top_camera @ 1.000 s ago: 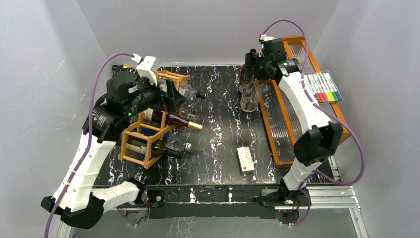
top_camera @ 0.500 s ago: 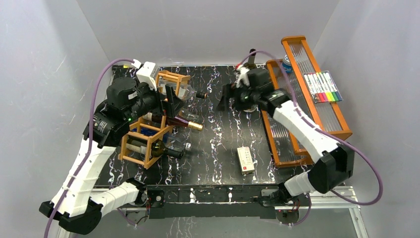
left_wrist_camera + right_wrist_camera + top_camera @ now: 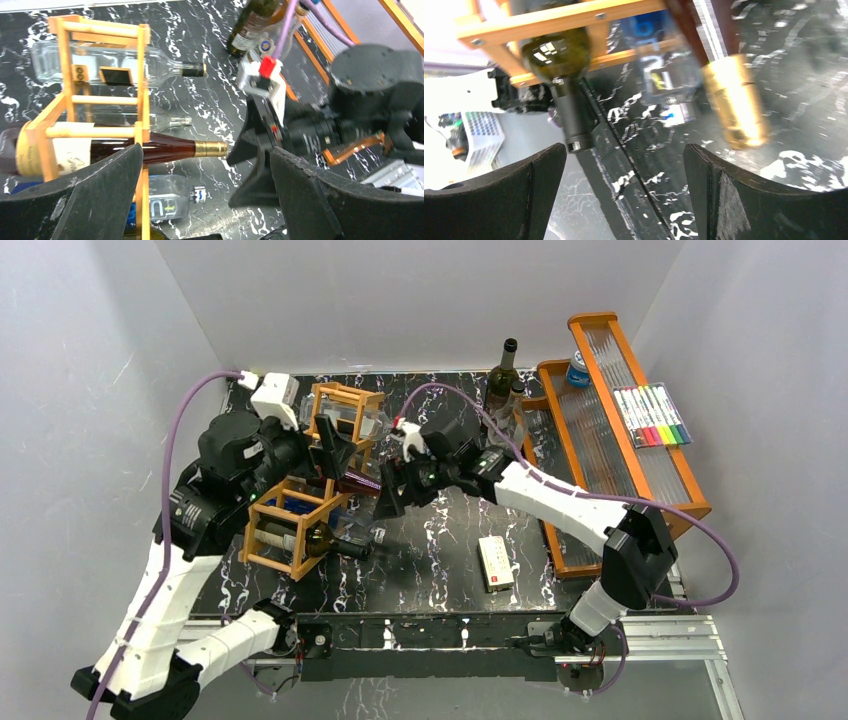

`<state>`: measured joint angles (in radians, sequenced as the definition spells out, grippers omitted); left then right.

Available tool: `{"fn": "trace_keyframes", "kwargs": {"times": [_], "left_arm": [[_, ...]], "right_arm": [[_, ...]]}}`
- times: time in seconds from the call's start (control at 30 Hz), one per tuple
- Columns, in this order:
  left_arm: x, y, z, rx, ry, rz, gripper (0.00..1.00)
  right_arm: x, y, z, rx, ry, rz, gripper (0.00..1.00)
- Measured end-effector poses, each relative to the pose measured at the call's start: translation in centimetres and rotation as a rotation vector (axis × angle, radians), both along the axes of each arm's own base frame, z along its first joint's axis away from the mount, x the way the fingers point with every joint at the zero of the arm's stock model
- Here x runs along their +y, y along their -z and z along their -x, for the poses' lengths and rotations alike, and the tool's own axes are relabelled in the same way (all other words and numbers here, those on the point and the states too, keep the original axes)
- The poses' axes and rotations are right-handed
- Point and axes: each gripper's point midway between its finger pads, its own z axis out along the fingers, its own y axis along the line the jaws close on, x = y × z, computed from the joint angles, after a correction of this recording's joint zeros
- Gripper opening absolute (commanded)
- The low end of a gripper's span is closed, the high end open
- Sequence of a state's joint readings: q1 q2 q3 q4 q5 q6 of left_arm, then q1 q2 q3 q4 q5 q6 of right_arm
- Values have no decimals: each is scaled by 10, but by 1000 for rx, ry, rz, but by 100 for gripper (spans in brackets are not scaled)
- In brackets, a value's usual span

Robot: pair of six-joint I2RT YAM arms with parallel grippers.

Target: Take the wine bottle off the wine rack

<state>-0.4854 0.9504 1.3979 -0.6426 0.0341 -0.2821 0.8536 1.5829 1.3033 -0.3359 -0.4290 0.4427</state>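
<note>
I should swing my right gripper away from the gold neck and lower it over the olive-green wine bottle's dark neck point(image 3: 350, 551) point(image 3: 573, 120), because that neck sticks out clear of the rack's lower cell.
The wine rack point(image 3: 296, 502) is an orange-brown wooden lattice at the left of the table. A dark red wine bottle point(image 3: 350, 481) with a gold foil neck point(image 3: 210, 148) lies across it, neck pointing right. My left gripper point(image 3: 336, 448) hovers open above the rack, well above the bottle and without touching it. My right gripper point(image 3: 388, 498) is open just off the gold neck's tip point(image 3: 734, 100), which lies beyond its right finger. Nothing is between its jaws.
A dark green bottle point(image 3: 559, 65) lies in the rack's lower cell and a clear bottle point(image 3: 150, 67) in the upper one. A small clear bottle point(image 3: 167, 200) lies in the rack. An upright bottle point(image 3: 503, 375), a tiered tray point(image 3: 565, 480) with markers point(image 3: 655, 416) and a white box point(image 3: 496, 562) sit to the right.
My right arm has swung from the back right by the tray leftward to the gold neck. The left gripper has shifted slightly left over the rack. Both stayed open.
</note>
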Motion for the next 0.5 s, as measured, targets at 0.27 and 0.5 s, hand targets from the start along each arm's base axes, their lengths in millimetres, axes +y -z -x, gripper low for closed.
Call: {"fn": "trace_keyframes", "kwargs": {"times": [0.27, 0.5], "left_arm": [[31, -16, 14, -85, -123, 25, 98], [39, -23, 18, -117, -151, 40, 98]], "right_arm": [[39, -10, 60, 17, -170, -71, 98], [64, 14, 84, 81, -261, -80, 98]]}}
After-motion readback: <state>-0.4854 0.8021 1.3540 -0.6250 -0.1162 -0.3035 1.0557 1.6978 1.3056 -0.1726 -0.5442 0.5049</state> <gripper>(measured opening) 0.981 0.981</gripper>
